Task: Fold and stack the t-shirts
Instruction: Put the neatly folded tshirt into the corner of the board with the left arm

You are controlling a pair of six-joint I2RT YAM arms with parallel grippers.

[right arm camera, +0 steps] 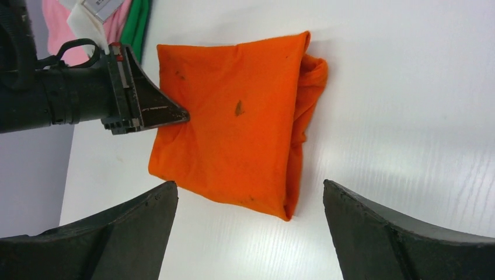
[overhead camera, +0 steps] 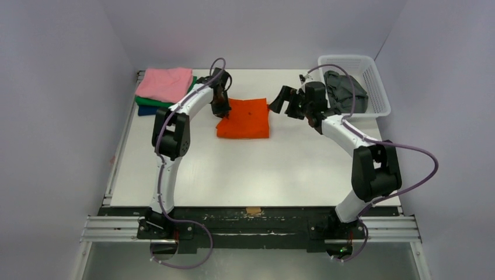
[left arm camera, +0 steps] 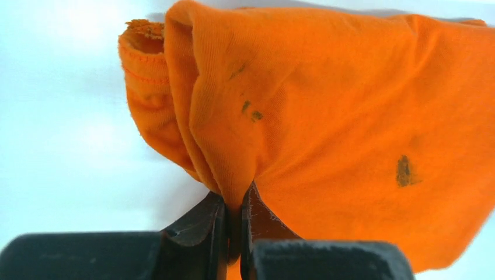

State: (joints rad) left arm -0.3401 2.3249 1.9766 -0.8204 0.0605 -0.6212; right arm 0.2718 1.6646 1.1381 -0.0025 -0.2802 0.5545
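The orange t-shirt should next be lifted by my left gripper, then carried to the left in the top view and dropped from above onto the stack's pink shirt [overhead camera: 165,85].
The bright orange t-shirt [overhead camera: 245,118] lies folded into a rough square in the far middle of the table. My left gripper [overhead camera: 220,107] is shut on its left edge; the left wrist view shows the orange cloth [left arm camera: 327,116] pinched between the fingers [left arm camera: 198,224]. In the right wrist view the orange shirt [right arm camera: 245,122] lies flat with the left gripper [right arm camera: 175,116] at its edge. My right gripper [overhead camera: 280,100] is open and empty, just right of the shirt and apart from it. A stack of folded pink [overhead camera: 166,81], green [overhead camera: 150,102] and navy shirts sits at the far left.
A white lattice basket [overhead camera: 373,79] at the far right holds dark grey cloth [overhead camera: 345,88]. A small brown tape patch [overhead camera: 253,210] marks the table's near edge. Pink and green shirts also show in the right wrist view [right arm camera: 125,26].
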